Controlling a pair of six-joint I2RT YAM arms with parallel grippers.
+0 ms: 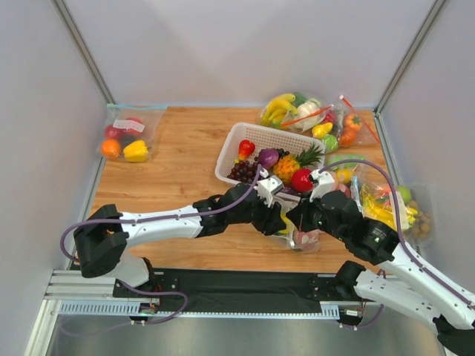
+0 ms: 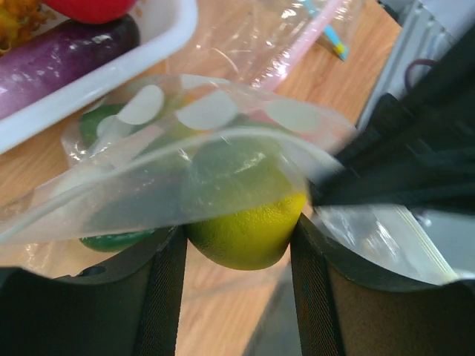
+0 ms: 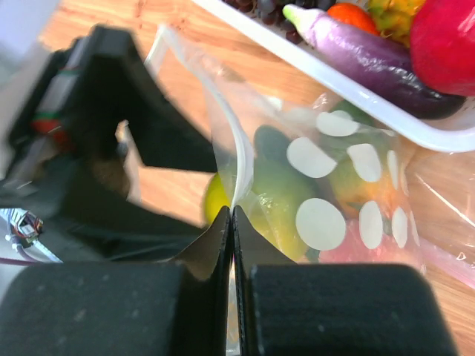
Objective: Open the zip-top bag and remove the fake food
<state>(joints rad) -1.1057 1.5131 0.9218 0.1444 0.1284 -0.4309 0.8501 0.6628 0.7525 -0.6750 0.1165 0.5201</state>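
My left gripper lifts the yellow fruit outward over the basket (image 1: pixel 245 137) beside the grapes next, since the yellow fruit is held in the bag's opening.
The zip-top bag (image 1: pixel 306 241), clear with whitish dots, lies in front of the white basket (image 1: pixel 245 137). My right gripper (image 3: pixel 233 215) is shut on the bag's (image 3: pixel 319 193) upper lip and holds the mouth open. My left gripper (image 2: pixel 237 230) reaches into that mouth, and its fingers (image 2: pixel 159 297) press both sides of the yellow round fruit (image 2: pixel 245 237). The dark green cucumber (image 2: pixel 115 239) lies behind it under the film. In the right wrist view the pink peach (image 3: pixel 356 248) shows deeper inside. From above, both grippers meet at the bag, left gripper (image 1: pixel 286 222) beside right gripper (image 1: pixel 306 216).
The basket rim (image 2: pixel 89 81) lies just beyond the bag, holding an eggplant (image 3: pixel 371 52), grapes, pineapple and red fruits. Another bag of produce (image 1: pixel 130 137) sits at the back left. More filled bags lie at the back right (image 1: pixel 312 115) and the right wall (image 1: pixel 393 204).
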